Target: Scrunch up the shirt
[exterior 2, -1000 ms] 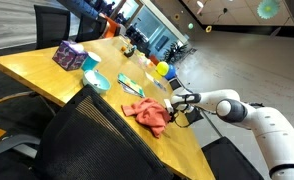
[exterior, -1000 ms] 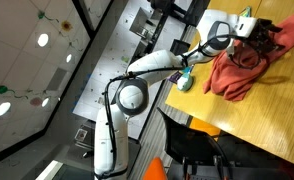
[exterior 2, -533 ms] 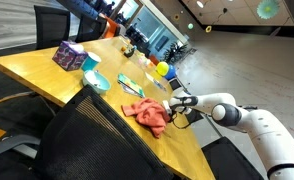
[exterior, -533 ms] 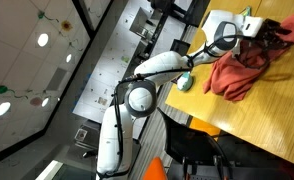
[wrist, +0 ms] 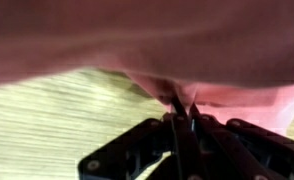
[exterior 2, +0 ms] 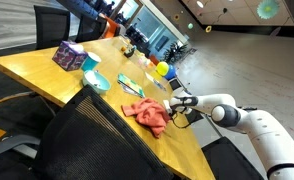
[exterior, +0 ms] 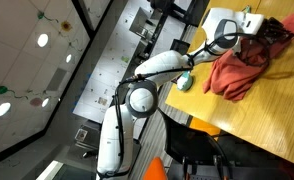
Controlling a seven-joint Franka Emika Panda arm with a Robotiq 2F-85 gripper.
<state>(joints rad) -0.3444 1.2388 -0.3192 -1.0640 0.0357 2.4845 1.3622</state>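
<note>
The shirt's broad part still lies bunched beside the shirt's pinched fold, and most of the shirt will stay on the table when I next raise my gripper with the fold, move it back toward my base and open it to let the fold drop.
The coral shirt lies bunched on the wooden table, close to its edge. It shows as a small crumpled heap in an exterior view. My gripper is at the shirt's edge, low over the table. In the wrist view the shirt fills the upper part of the frame. There the gripper has its dark fingers pressed together, pinching a fold of the fabric at the tips.
A teal bowl, a purple box and a yellow ball sit farther along the table. A flat teal item lies beside the shirt. A black chair stands at the table's near edge.
The fingers have closed from wide open onto a fold of the shirt. The arm has barely shifted and the shirt's heap looks much the same.
</note>
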